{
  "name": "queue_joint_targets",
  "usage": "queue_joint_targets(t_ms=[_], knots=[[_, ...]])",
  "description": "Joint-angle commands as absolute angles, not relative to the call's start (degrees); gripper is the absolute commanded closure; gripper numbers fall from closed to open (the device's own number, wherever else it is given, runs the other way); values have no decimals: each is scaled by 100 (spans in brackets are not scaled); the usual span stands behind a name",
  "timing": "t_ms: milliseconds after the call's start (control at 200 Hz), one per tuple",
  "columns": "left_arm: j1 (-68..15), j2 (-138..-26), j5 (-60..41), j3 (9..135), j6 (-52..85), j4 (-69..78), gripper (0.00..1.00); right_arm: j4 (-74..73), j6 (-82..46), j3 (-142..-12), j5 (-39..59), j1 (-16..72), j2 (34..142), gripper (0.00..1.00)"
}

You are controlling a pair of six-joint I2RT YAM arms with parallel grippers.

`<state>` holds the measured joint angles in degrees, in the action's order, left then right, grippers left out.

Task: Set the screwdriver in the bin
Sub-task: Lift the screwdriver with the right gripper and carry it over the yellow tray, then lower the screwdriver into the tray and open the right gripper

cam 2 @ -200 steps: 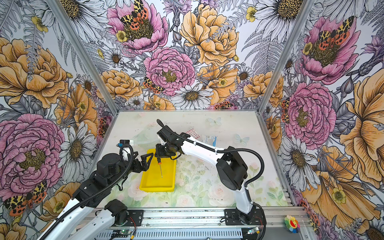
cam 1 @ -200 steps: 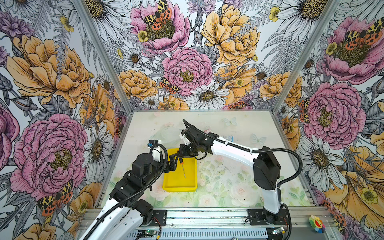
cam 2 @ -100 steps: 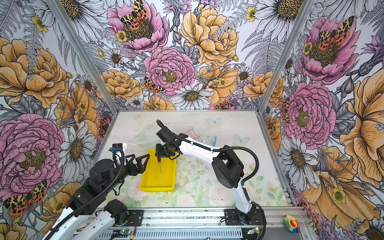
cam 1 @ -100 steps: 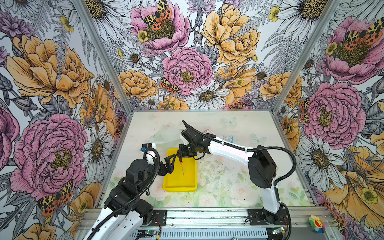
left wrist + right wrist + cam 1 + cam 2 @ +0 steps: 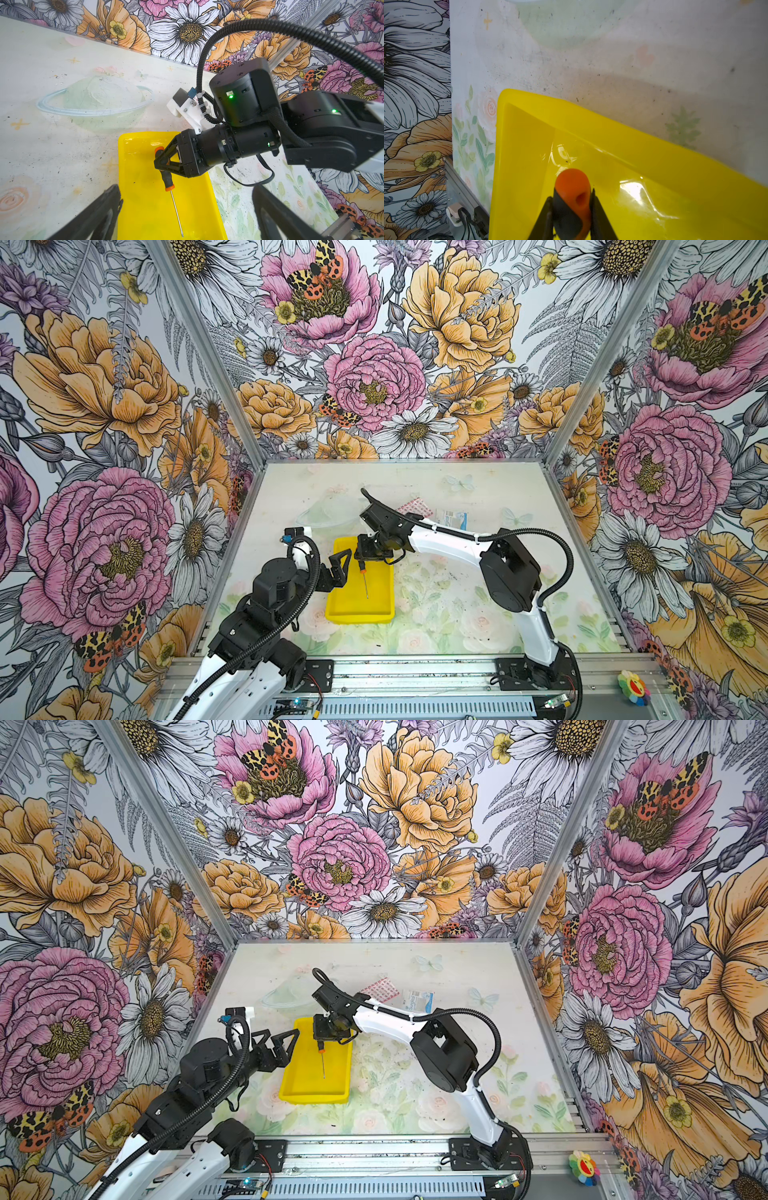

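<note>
The whole screwdriver (image 5: 365, 583) already hangs inside the yellow bin's rim. My right gripper should next lower the orange-and-black handle toward the bin's bottom and release it there.
The yellow bin (image 5: 347, 608) (image 5: 299, 1088) lies left of the table's middle in both top views. My right gripper (image 5: 363, 559) (image 5: 321, 1041) (image 5: 571, 195) is shut on the orange-and-black handle of the screwdriver (image 5: 365, 583) (image 5: 323, 1063) (image 5: 574, 185). It holds it over the far part of the bin. The thin shaft slants down over the bin floor (image 5: 145, 207) toward the front, and I cannot tell if the tip touches. My left gripper (image 5: 345, 570) (image 5: 280, 1040) (image 5: 186, 188) is open and empty at the bin's left rim.
A ringed planet printed on the table top shows just behind the bin. A red-and-white packet (image 5: 415, 506) and a blue-and-white packet (image 5: 451, 517) lie at the back right. Flowered walls close three sides. A small toy flower (image 5: 633, 686) sits on the front rail.
The right arm's elbow has swung leftward and the held screwdriver has sunk a little over the bin. The left arm drew back slightly, its gripper still open beside the bin.
</note>
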<state>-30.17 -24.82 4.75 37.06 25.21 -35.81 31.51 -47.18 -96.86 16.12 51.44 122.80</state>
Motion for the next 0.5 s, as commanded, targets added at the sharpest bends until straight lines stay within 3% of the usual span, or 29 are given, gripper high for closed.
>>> queue_joint_targets(t_ms=[0,495], knots=[[-2977,-2437,600,3726,2584,-3623,1,3050,-4812,-9624,1513,5192,12479,96],[-2975,-2438,684,3674,2593,-3623,1,3050,-4956,-9602,1415,5225,12733,85]])
